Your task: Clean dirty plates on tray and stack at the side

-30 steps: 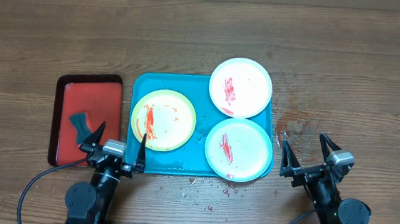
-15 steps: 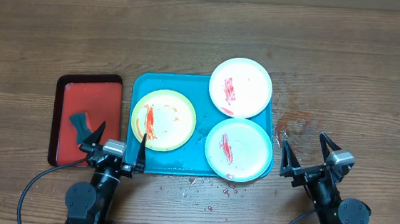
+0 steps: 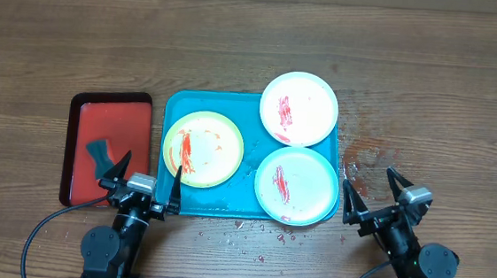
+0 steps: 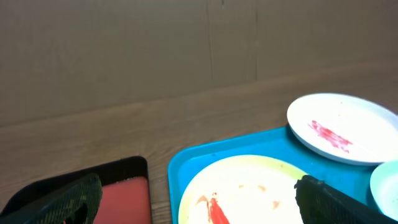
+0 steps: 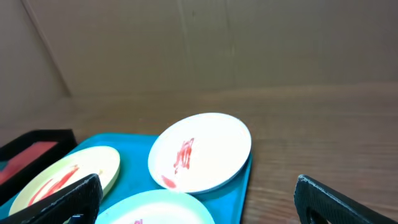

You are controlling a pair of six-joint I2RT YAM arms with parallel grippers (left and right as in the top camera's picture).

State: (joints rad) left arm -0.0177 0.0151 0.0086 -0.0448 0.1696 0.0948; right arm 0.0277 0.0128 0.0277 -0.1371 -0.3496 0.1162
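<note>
Bare tray leaves room at the yellow-green plate's rim facing the aqua plate [image 3: 240,159] [image 5: 117,174]. My right gripper will go left in the overhead view and down onto that rim next.
The turquoise tray [image 3: 178,107] holds three plates with red smears: the yellow-green rimmed plate [image 3: 203,148] at left, the white plate [image 3: 299,108] at back right overhanging the rim, and the pale aqua plate [image 3: 296,185] at front right. My left gripper [image 3: 146,177] is open and empty at the tray's front left corner. My right gripper [image 3: 370,195] is open and empty, just right of the aqua plate. The left wrist view shows the yellow-green plate [image 4: 249,186] and white plate [image 4: 339,127]. The right wrist view shows the white plate [image 5: 202,151], aqua plate [image 5: 158,208] and yellow-green plate [image 5: 68,174].
A red tray with a dark rim [image 3: 113,115] lies left of the turquoise tray, with a dark grey object [image 3: 99,154] on it. Red sauce spots [image 3: 263,233] dot the wooden table in front of the tray. A damp stain [image 3: 367,155] marks the table right of the tray.
My right gripper has shifted slightly left, toward the aqua plate. The left gripper and the plates have not moved.
</note>
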